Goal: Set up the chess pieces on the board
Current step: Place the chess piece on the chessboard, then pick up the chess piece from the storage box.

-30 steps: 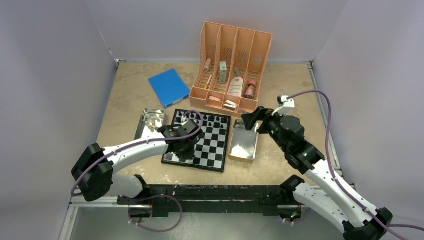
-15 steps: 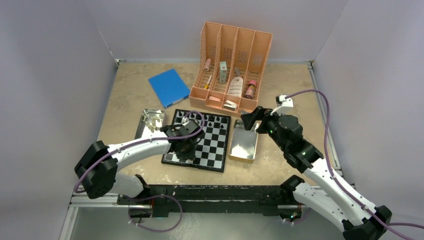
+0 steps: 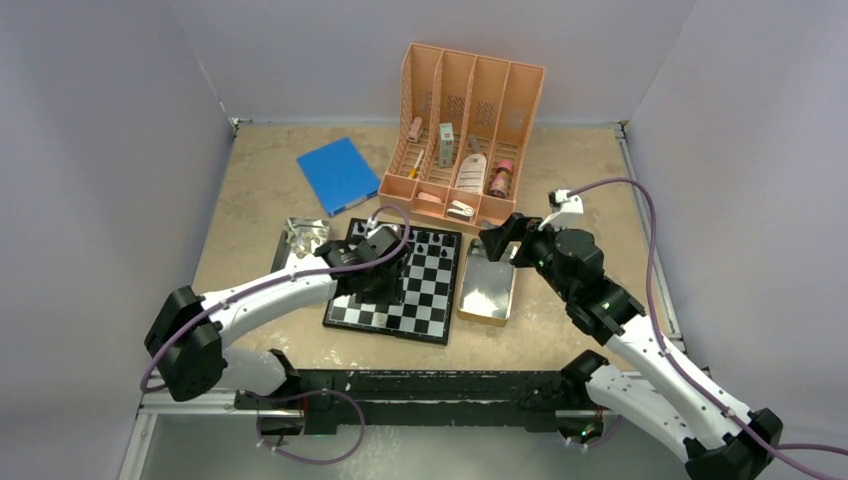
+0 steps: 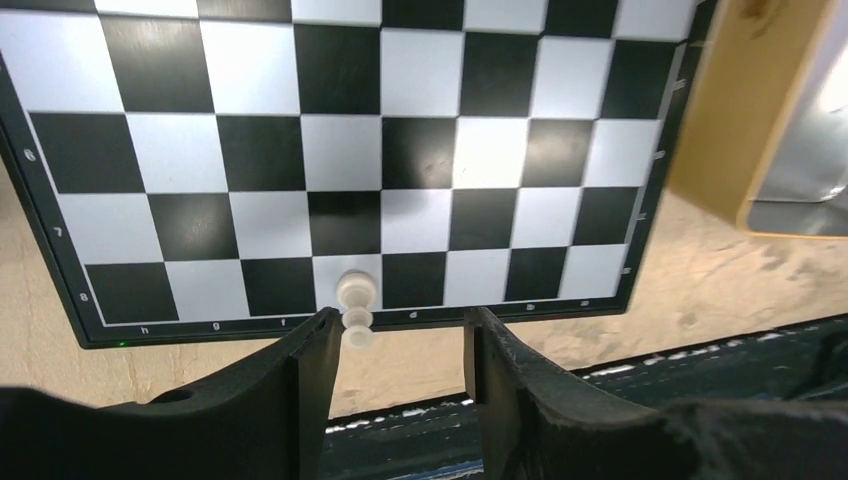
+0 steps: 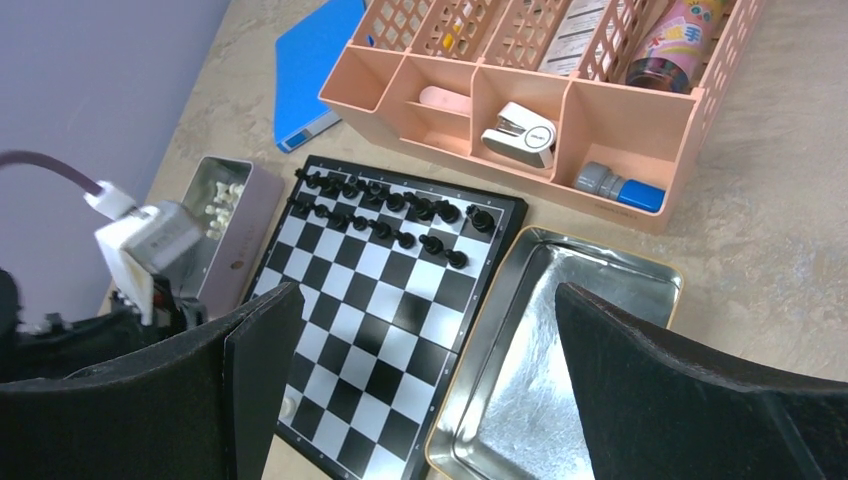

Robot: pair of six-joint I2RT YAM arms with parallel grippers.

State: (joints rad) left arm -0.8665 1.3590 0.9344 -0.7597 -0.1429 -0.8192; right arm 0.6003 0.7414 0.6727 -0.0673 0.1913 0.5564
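Note:
Next, my left gripper swings to the left in the top view and lowers onto a pale piece in the metal tray (image 3: 300, 243), since the board's near-row piece stands free.
The board (image 3: 425, 300) lies mid-table, its far two rows filled with black chess pieces (image 5: 390, 210). One pale piece (image 4: 355, 292) stands alone on a white square in the board's near row, free of any finger. My left gripper (image 4: 402, 325) hangs open above that near edge, over the board's left half (image 3: 372, 262). More pale pieces (image 5: 222, 200) lie in a metal tray (image 3: 300, 243) left of the board. My right gripper (image 5: 430, 320) is open wide and empty, hovering over the far end of the tray on the right (image 3: 497, 243).
An empty shiny tray (image 3: 488, 285) with a gold rim lies against the board's right side. A peach organizer (image 3: 465, 140) with bottles and small items stands behind. A flat blue book (image 3: 338, 175) lies at the back left.
My left gripper has opened, let go of the pale piece on the near row and pulled up and toward the far side. The right arm has barely shifted.

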